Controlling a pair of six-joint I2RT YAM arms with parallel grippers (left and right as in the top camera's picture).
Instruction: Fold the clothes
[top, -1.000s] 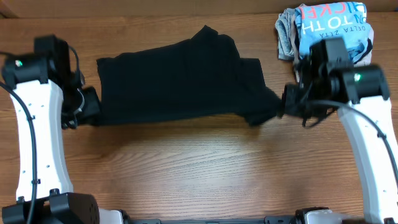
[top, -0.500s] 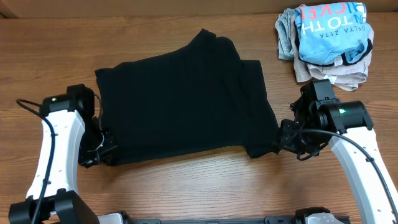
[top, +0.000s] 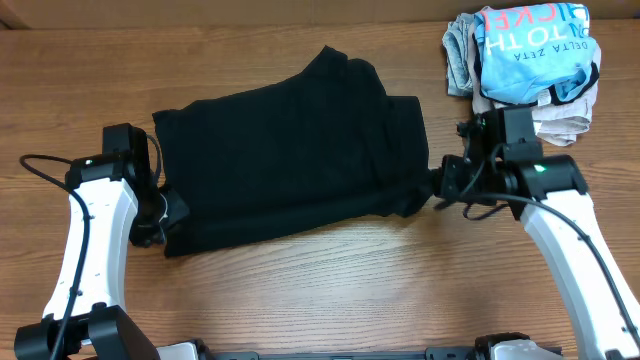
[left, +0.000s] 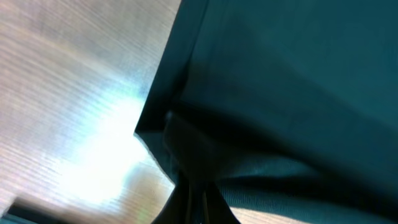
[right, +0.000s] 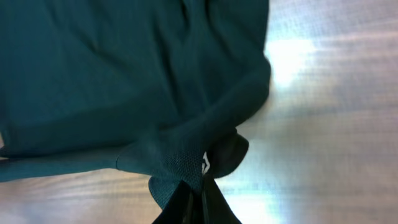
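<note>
Next, my left gripper moves outward and down onto the garment's side edge and releases its held corner, as the garment lies flat outward of it.
A black garment lies spread across the middle of the wooden table. My left gripper is shut on its near left corner; in the left wrist view the fingers pinch the dark fabric. My right gripper is shut on its near right corner; in the right wrist view the fingers clamp a fold of the cloth. Both held corners sit just above the table.
A pile of folded clothes, with a light blue printed shirt on top, sits at the back right corner, close behind my right arm. Bare wooden table lies in front of the garment.
Both grippers have moved down with the garment's near edge. The near edge now lies lower.
</note>
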